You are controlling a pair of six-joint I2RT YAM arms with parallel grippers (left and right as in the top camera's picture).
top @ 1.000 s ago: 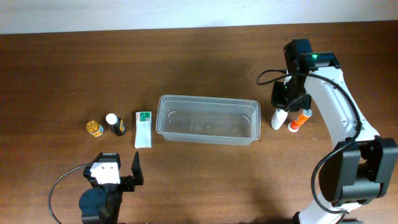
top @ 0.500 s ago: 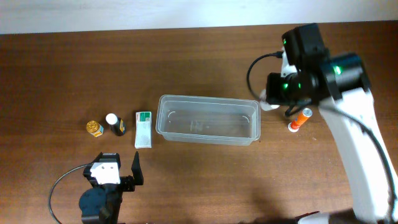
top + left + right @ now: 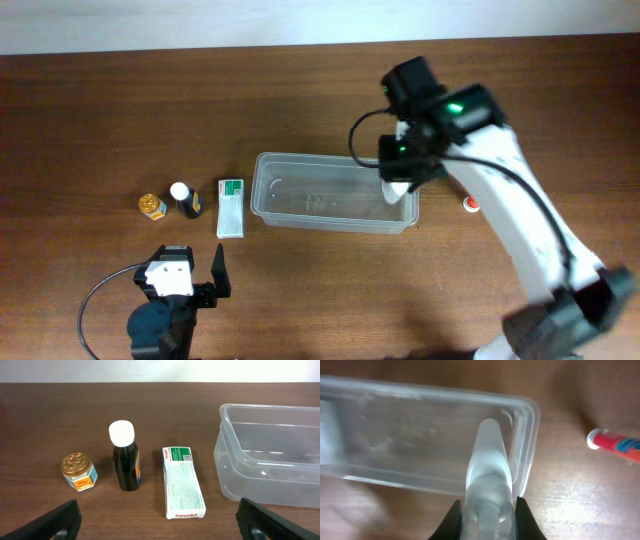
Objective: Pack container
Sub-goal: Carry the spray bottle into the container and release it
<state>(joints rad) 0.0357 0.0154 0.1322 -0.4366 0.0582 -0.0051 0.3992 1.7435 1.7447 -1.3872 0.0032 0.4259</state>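
I should next lower my right gripper and release the bottle in the container's end by the red tube, still empty below the bottle.
The clear plastic container (image 3: 300, 195) lies at the table's middle; it also shows in the left wrist view (image 3: 270, 460) and the right wrist view (image 3: 410, 440). My right gripper (image 3: 400, 185) is shut on a white translucent bottle (image 3: 489, 475) and holds it over the container's right end. A red tube (image 3: 469, 204) lies right of the container, mostly hidden by my arm; it also shows in the right wrist view (image 3: 615, 445). Left of the container lie a Panadol box (image 3: 183, 481), a dark bottle with a white cap (image 3: 125, 462) and a small gold-lidded jar (image 3: 79, 471). My left gripper (image 3: 160, 527) is open near the front edge.
The Panadol box (image 3: 231, 207), dark bottle (image 3: 185, 199) and jar (image 3: 152, 206) stand in a row left of the container. A pale wall runs along the table's far edge.
My right gripper lifted the white bottle from beside the red tube and carried it left, over the container's right end. The left arm has not moved.
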